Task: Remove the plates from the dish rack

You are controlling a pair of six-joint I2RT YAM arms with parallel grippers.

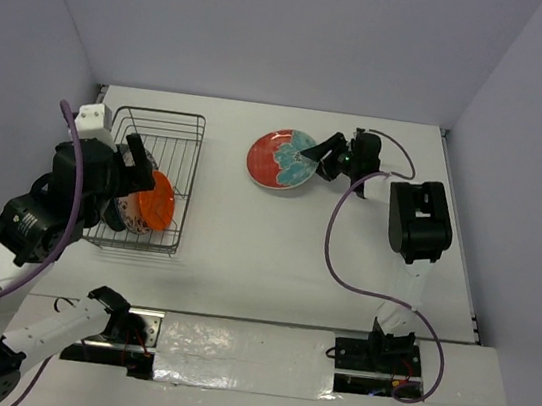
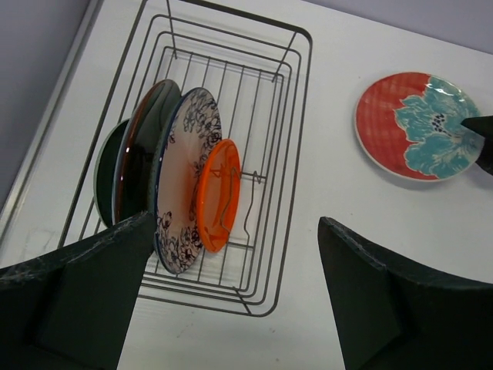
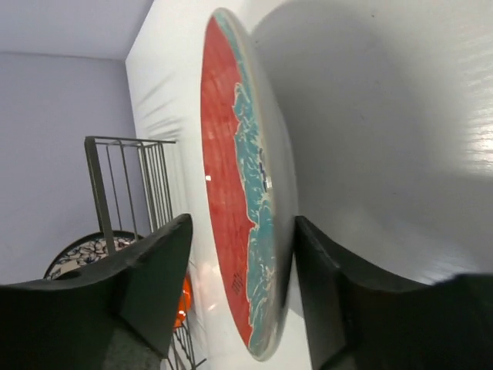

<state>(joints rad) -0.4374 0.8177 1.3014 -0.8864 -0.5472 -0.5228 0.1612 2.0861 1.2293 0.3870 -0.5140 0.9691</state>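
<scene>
The exposed edge of the white plate's upright rim (image 2: 156,194) is below my left gripper. I should next lower my left gripper toward the left in the wrist view and straddle that edge.
The wire dish rack (image 1: 194,167) stands at the left and also shows in the left wrist view (image 2: 296,154). Upright in it are a small orange plate (image 2: 217,193), a white plate with dark blue pattern (image 2: 181,154), a dark plate (image 2: 139,162) and a dark teal plate (image 2: 104,181). My left gripper (image 2: 235,231) is open and empty above the rack's near end (image 1: 138,176). The red plate with teal flowers (image 1: 275,158) is tilted on the table, its right rim raised. My right gripper (image 1: 316,159) is open, its fingers either side of that plate's right rim (image 3: 231,193).
The orange plate (image 1: 158,202) leans at the rack's near right corner. White walls close in the table at the back and both sides. The right arm's cable (image 1: 341,243) loops over the table's right half.
</scene>
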